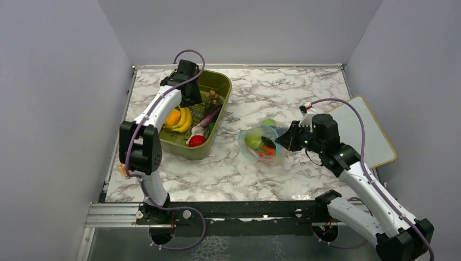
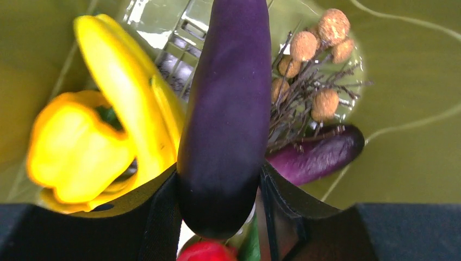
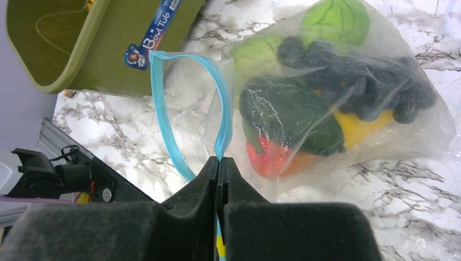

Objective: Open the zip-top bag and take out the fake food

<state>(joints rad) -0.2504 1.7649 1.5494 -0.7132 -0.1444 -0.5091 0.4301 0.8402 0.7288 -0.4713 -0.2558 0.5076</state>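
My left gripper moves down deeper into the green bin (image 1: 220,87) next and releases the eggplant, since the bin's open grated bottom beside the banana bunch lies below the gripper.
The zip-top bag (image 1: 260,142) lies mid-table with its mouth open, the blue zipper strip (image 3: 163,103) forming a loop. My right gripper (image 3: 219,163) is shut on the zipper strip at the bag's near edge, and it also shows in the top view (image 1: 282,140). Fake food shows inside the bag: light green pieces (image 3: 334,19), a dark grape cluster (image 3: 353,81), a dark green piece (image 3: 288,114), and red-orange and yellow pieces. My left gripper (image 2: 220,215) is shut on a dark purple eggplant (image 2: 228,109), held over the green bin (image 1: 220,87).
The green bin (image 3: 108,54) holds a yellow banana bunch (image 2: 136,109), a yellow-orange pepper (image 2: 70,157), a second purple piece (image 2: 321,155), a twig of brown balls (image 2: 315,70) and a red piece (image 2: 209,253). A white board (image 1: 364,130) lies at the right wall.
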